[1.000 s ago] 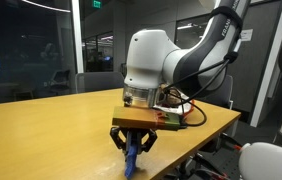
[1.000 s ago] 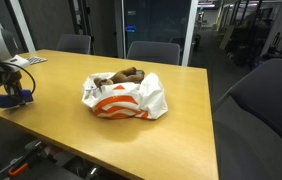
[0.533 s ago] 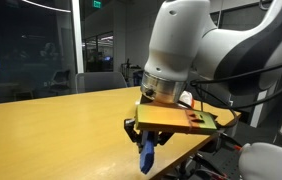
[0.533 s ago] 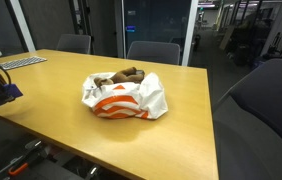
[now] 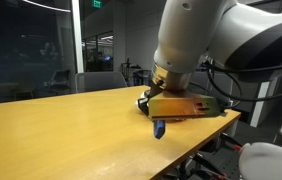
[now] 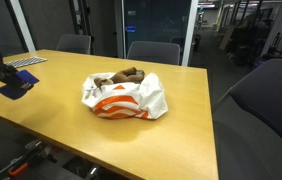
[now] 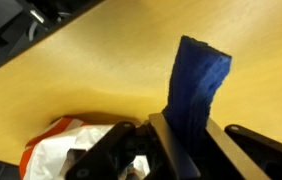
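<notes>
I need to move my gripper up and across toward the middle of the table next, over the bag's open top (image 6: 104,80) (image 7: 76,156), and release the cloth there, because it hangs low and well away from that top.
My gripper (image 7: 189,135) is shut on a blue cloth (image 7: 194,88), which sticks out from between the fingers in the wrist view. In an exterior view the cloth (image 5: 159,128) hangs below the gripper (image 5: 159,118) just above the wooden table (image 5: 61,130). In an exterior view the gripper (image 6: 6,78) holds the cloth (image 6: 18,86) at the table's far left side. A white and orange bag (image 6: 124,97) with brown objects (image 6: 119,76) in it lies at mid-table, well away from the gripper. The bag also shows in the wrist view (image 7: 56,145).
Office chairs (image 6: 153,51) stand behind the table and a large dark chair (image 6: 261,110) at one side. A keyboard (image 6: 26,62) lies near the table's far corner. Glass walls (image 5: 31,50) enclose the room.
The arm has lifted and swung the gripper with the blue cloth up and away across the table; the cloth now hangs higher. The bag has not moved.
</notes>
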